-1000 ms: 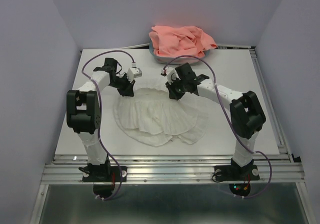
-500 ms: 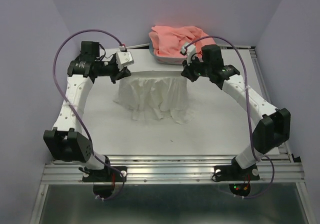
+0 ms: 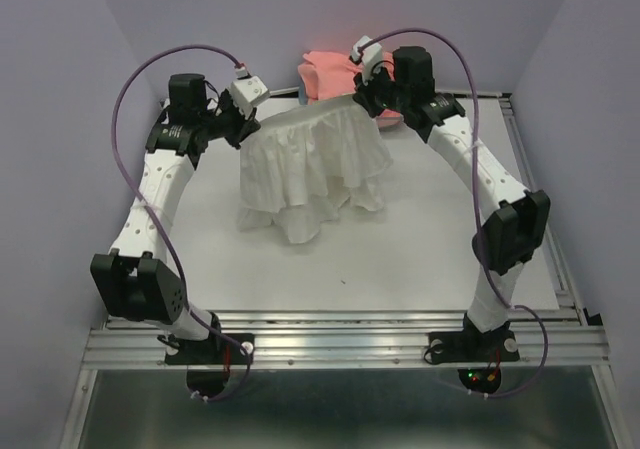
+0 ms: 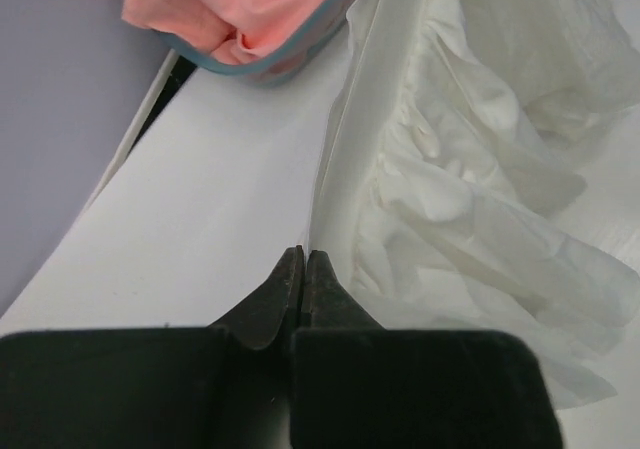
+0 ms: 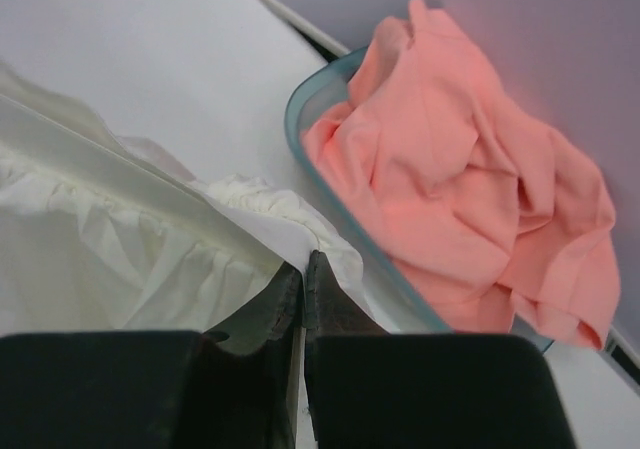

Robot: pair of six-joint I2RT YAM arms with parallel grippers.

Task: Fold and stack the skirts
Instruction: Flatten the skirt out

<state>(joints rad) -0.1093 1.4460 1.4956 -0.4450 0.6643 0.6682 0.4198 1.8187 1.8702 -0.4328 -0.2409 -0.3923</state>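
My right gripper holds the hanging skirt's waistband in midair, so it next should move back and down to the bare tabletop before the teal tub and release it.
The white pleated skirt [image 3: 312, 165] hangs in the air by its waistband, stretched between both grippers, its hem trailing on the table. My left gripper [image 3: 244, 129] is shut on the band's left end; it also shows in the left wrist view [image 4: 303, 257], with the skirt [image 4: 470, 159] to its right. My right gripper [image 3: 363, 99] is shut on the right end, seen in the right wrist view [image 5: 303, 260] pinching the skirt [image 5: 150, 239]. The salmon-pink skirt [image 3: 325, 69] lies bunched at the back, also in the right wrist view [image 5: 470, 189].
The pink skirt sits in a teal plastic tub [image 5: 310, 169] at the back edge of the white table [image 3: 430, 249], partly hidden behind my right arm. The tub's rim [image 4: 270, 61] shows in the left wrist view. Lilac walls close in three sides.
Both grippers have lifted the white skirt off the table by its waistband and carried it up and back. It went from lying flat to hanging stretched between them.
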